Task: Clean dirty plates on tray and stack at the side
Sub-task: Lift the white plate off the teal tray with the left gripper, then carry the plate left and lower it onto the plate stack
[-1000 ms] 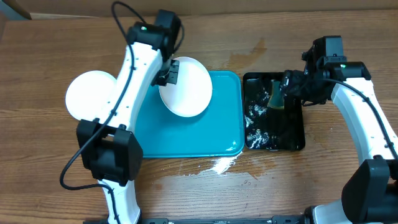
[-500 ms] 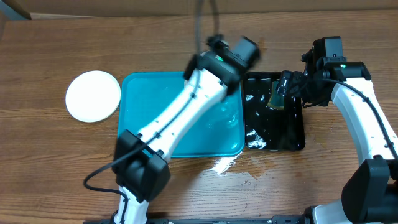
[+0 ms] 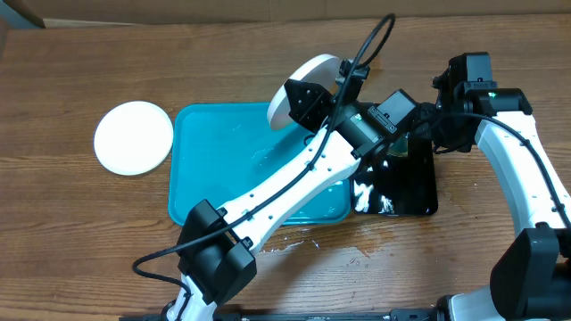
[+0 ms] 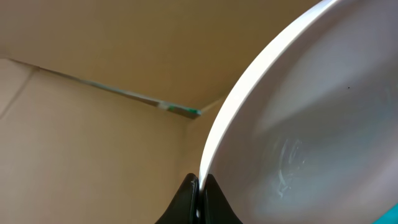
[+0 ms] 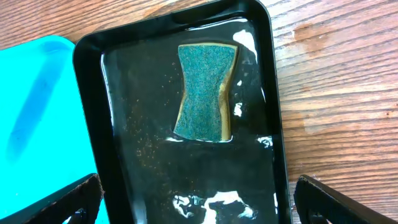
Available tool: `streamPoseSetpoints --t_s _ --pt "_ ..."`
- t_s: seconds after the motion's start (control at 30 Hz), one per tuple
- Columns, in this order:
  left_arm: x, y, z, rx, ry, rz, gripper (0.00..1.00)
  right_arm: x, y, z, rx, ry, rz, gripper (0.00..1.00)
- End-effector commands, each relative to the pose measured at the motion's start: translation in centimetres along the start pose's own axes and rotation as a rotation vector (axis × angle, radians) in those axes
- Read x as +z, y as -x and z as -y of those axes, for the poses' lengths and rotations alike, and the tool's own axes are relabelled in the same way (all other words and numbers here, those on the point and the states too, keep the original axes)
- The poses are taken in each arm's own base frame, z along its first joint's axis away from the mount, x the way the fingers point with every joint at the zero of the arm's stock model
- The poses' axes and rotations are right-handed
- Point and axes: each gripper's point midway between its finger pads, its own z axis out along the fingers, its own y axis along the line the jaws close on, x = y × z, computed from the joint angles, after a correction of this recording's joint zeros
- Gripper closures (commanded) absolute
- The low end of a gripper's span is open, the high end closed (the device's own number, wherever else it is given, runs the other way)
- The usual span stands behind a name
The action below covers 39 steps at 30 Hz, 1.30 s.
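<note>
The second plate (image 3: 133, 138) lies below, to the left gripper's left in the overhead view, so the left gripper will next swing across the turquoise tray (image 3: 205, 160) and down to release on top of that plate.
My left gripper (image 3: 312, 102) is shut on the rim of a white plate (image 3: 317, 71), held tilted in the air over the back right corner of the turquoise tray (image 3: 205, 160). In the left wrist view the fingertips (image 4: 208, 193) pinch the plate (image 4: 311, 124) edge. A second white plate (image 3: 134, 136) lies flat on the table left of the tray. My right gripper (image 5: 199, 205) hangs open above the black tray (image 5: 93, 112), nothing between its fingers; from overhead the right gripper (image 3: 419, 125) is over that tray's back end.
A blue-green and yellow sponge (image 5: 204, 93) lies in the wet, foamy black tray (image 3: 410, 192) right of the turquoise one. Spilled water (image 3: 299, 241) marks the wood in front of the trays. Cardboard walls stand behind the table.
The left arm has swung right, carrying the white plate from the tray's back middle to its back right corner beside the black tray. The right arm has stayed put.
</note>
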Motion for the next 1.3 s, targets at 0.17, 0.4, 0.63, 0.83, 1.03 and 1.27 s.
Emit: streamPoseSetpoints --t_s 0.17,0.4,0.63,0.83,1.03,1.27 --pt "-0.4 -0.1 -1.8 -0.162 0.067 0.022 0.96 -1.1 0.7 -0.6 -0.008 0.016 0.036 0.0" --pt "0.1 -0.9 -0.4 -0.201 -0.017 -0.034 0.96 -1.1 0.7 -0.6 -0.008 0.016 0.037 0.0" --pt "3.0 -4.1 3.0 -0.196 -0.322 -0.276 0.96 -1.1 0.7 -0.6 -0.008 0.016 0.037 0.0" --pt "7.5 -7.8 4.3 -0.285 -0.871 -0.541 0.96 -1.1 0.7 -0.6 -0.008 0.016 0.036 0.0" --pt "15.1 -14.3 -0.2 -0.581 -1.038 -0.745 0.96 -1.1 0.7 -0.6 -0.008 0.016 0.036 0.0" --pt "22.9 -25.3 -7.4 -0.87 -0.817 -0.927 0.96 -1.1 0.7 -0.6 -0.008 0.016 0.037 0.0"
